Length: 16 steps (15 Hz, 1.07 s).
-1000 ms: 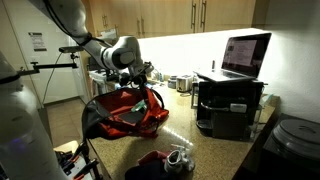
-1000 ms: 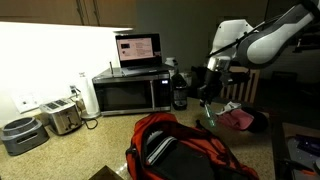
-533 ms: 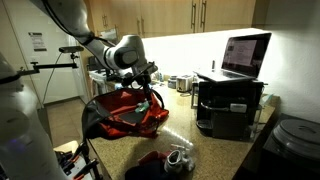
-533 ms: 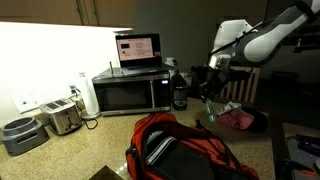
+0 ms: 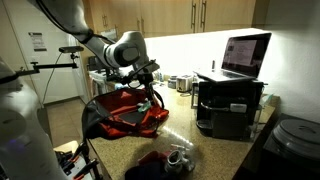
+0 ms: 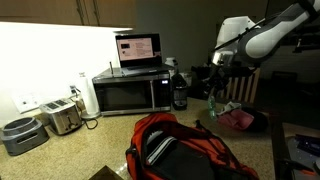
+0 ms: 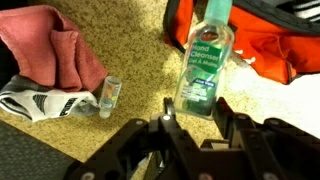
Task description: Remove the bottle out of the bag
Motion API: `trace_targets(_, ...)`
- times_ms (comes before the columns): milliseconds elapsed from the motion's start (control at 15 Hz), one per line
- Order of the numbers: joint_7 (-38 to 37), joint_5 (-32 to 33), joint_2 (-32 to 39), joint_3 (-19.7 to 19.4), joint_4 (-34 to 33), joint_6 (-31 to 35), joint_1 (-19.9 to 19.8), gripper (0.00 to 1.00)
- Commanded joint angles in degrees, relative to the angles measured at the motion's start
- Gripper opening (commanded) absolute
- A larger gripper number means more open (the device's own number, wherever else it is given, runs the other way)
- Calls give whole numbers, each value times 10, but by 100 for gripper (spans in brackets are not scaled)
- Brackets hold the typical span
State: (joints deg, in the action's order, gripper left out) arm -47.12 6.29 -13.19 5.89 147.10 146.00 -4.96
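Next, my gripper opens to release the bottle [image 6: 211, 101], staying above the speckled counter just past the red bag's edge, since the bottle already hangs outside the bag.
The bottle [image 7: 205, 55] is clear green plastic with a green and white label. My gripper [image 7: 195, 108] is shut on its base and holds it above the speckled counter, beside the bag. The bag [image 7: 270, 40] is large, floppy, red with black trim, and lies open on the counter in both exterior views [image 5: 125, 110] [image 6: 185, 150]. In both exterior views my gripper [image 5: 147, 88] [image 6: 214, 84] hangs just past the bag's edge, with the bottle [image 6: 211, 101] below it.
A dark red cloth heap [image 7: 50, 50] [image 6: 238, 118], a white and black item [image 7: 35, 103] and a small clear vial [image 7: 108, 95] lie on the counter near the bottle. A microwave [image 6: 130, 92] with a laptop [image 6: 138, 48] on it and a toaster [image 6: 62, 117] stand further off.
My gripper has risen slightly with the bottle in it and shifted away from the bag's middle. The bag has not moved.
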Motion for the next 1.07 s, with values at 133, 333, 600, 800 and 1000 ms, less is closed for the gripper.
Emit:
trace_targets(133, -32, 14, -30, -6, 24, -8, -21, 18)
trace_targets(333, -31, 6, -11, 9, 17, -1, -5, 70)
trace_targets(600, 6, -13, 96, 54, -15, 33, 69, 92)
trace_targets(800, 15, -5, 190, 82, -61, 60, 128, 100)
trace_targets(1000, 45, -3, 302, 90, -145, 68, 183, 100)
